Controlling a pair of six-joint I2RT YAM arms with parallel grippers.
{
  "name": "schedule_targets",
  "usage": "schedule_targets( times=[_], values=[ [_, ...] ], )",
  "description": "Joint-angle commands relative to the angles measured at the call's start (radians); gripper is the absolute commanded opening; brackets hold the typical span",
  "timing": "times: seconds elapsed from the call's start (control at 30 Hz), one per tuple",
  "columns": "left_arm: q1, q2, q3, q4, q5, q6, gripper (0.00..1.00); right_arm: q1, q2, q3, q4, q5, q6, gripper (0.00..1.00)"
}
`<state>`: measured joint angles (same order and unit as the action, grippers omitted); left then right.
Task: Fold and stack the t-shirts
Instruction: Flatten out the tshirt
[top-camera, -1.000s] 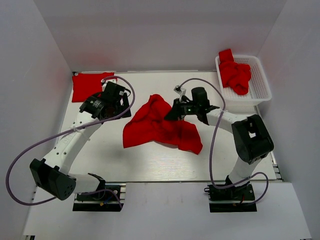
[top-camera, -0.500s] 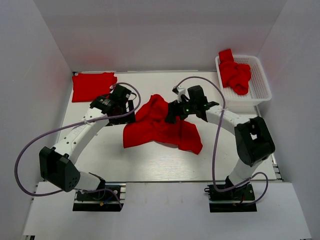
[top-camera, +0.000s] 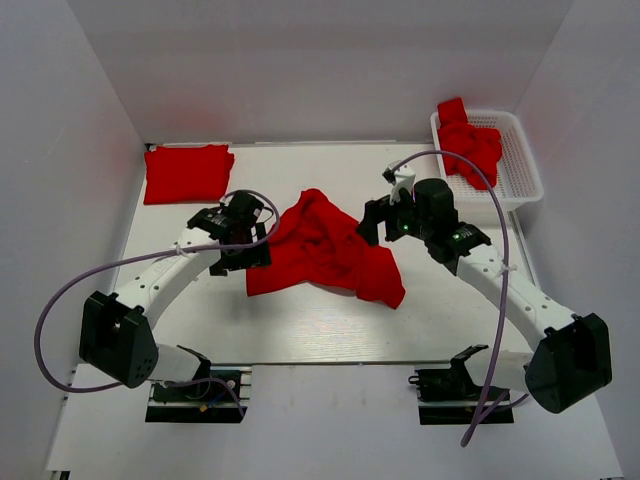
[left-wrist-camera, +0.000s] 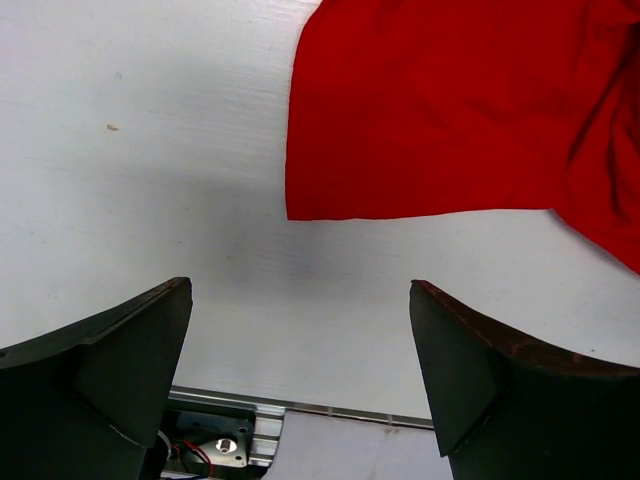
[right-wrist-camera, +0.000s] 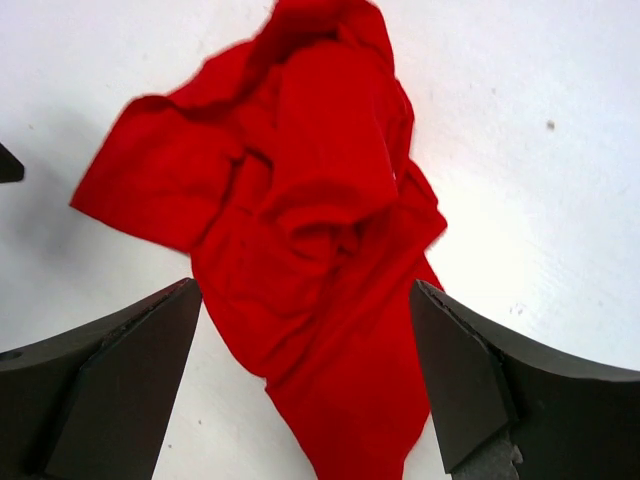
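Note:
My left gripper lowers onto the squared near corner (top-camera: 251, 290) of the crumpled red t-shirt (top-camera: 322, 250) next and closes there, since that corner lies flat, clear of the t-shirt's bunched folds.
A crumpled red t-shirt (top-camera: 322, 250) lies loose mid-table. Its squared lower-left corner (left-wrist-camera: 420, 120) shows in the left wrist view, and its bunched folds (right-wrist-camera: 310, 230) fill the right wrist view. My left gripper (top-camera: 247, 255) hovers open at the shirt's left edge, nothing between its fingers (left-wrist-camera: 120, 360). My right gripper (top-camera: 370, 222) is open above the shirt's right side, its fingers (right-wrist-camera: 480, 390) clear of the cloth. A folded red t-shirt (top-camera: 187, 172) lies flat at the back left. More red t-shirts (top-camera: 470, 148) are heaped in the basket.
The white lattice basket (top-camera: 526, 170) stands at the back right corner. White walls close the table at the back and both sides. The table's near edge and a metal rail (left-wrist-camera: 230, 435) show just below the left gripper.
My right gripper opened and drew back to the right. My left arm swung from the folded shirt toward the crumpled shirt's left edge.

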<state>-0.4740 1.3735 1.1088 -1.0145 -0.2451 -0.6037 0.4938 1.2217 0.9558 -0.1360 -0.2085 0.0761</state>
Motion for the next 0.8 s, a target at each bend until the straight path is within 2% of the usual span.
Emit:
schedule_targets(
  times=[0.0,0.23,0.47,0.63,0.77],
  values=[
    [0.003,-0.045,-0.015,0.033,0.013,-0.025,1.00,0.000,-0.005,0.003,-0.025,0.032,0.011,0.90],
    [0.003,-0.036,-0.087,0.134,0.026,-0.015,1.00,-0.003,0.045,0.024,-0.034,0.018,-0.006,0.90],
    [0.003,0.081,-0.110,0.211,0.026,0.005,1.00,0.000,0.125,0.023,-0.016,0.023,0.005,0.90],
    [0.012,0.125,-0.158,0.243,0.013,0.005,0.92,0.002,0.209,0.054,0.015,-0.061,0.018,0.90],
    [0.012,0.165,-0.210,0.301,0.036,0.005,0.83,0.005,0.277,0.107,0.007,-0.071,0.010,0.90]
  ],
)
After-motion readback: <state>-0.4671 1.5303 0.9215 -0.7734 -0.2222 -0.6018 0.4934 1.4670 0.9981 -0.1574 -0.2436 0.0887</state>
